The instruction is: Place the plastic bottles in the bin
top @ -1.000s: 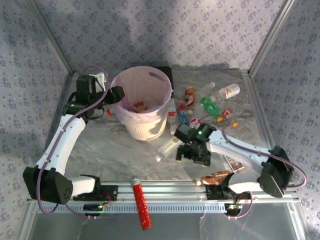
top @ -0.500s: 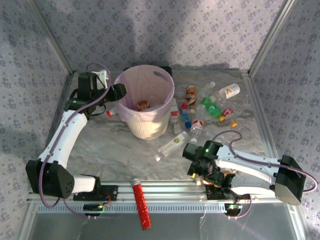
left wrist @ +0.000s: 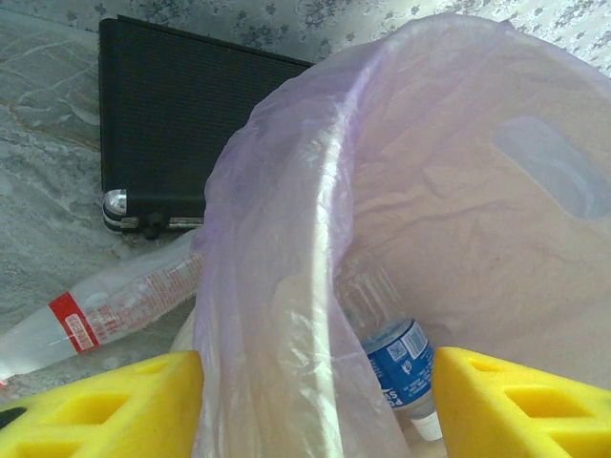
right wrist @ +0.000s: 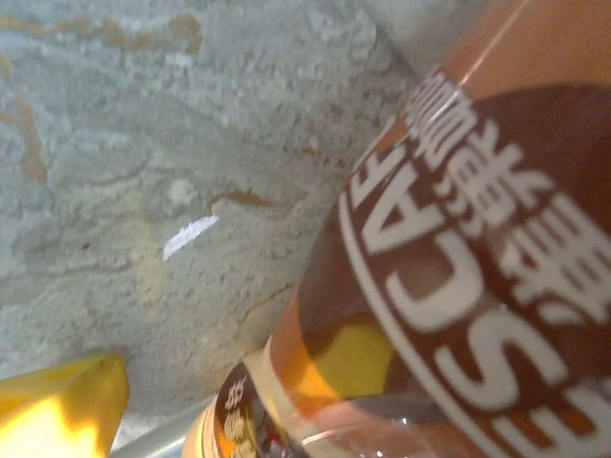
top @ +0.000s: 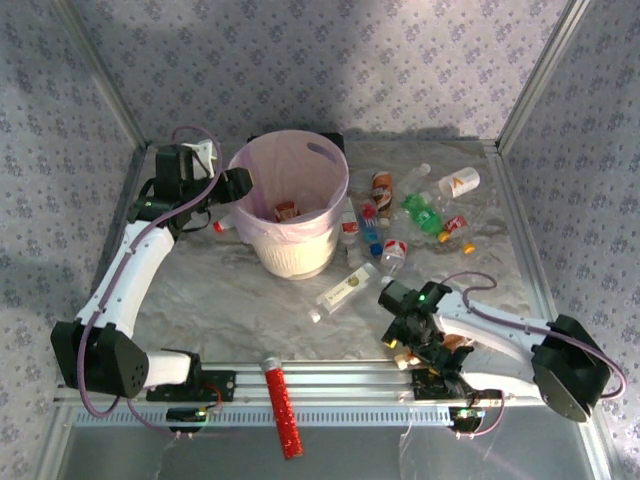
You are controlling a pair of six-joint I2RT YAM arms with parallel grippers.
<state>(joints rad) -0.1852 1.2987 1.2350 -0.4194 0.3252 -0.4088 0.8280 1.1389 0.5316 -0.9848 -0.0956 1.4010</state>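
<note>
My right gripper turns and moves away from my base over the amber bottle next, before it closes.
The pale-pink bin stands at the back left, with bottles inside, one of them blue-labelled. My left gripper straddles its lined rim, a yellow finger on each side, open around it. A clear red-labelled bottle lies outside, left of the bin. Several plastic bottles lie right of the bin, among them a green one and a long clear one. My right gripper is open, low at the near edge, its jaws around the amber bottle.
A black box sits behind the bin. A red glittery tube lies across the front rail. A small flat card lies by the right arm. Patterned walls close off the back and both sides.
My right gripper has swung from the table's middle back to the near edge and come down over the amber bottle. The bin and my left gripper shifted slightly right, then stayed still.
</note>
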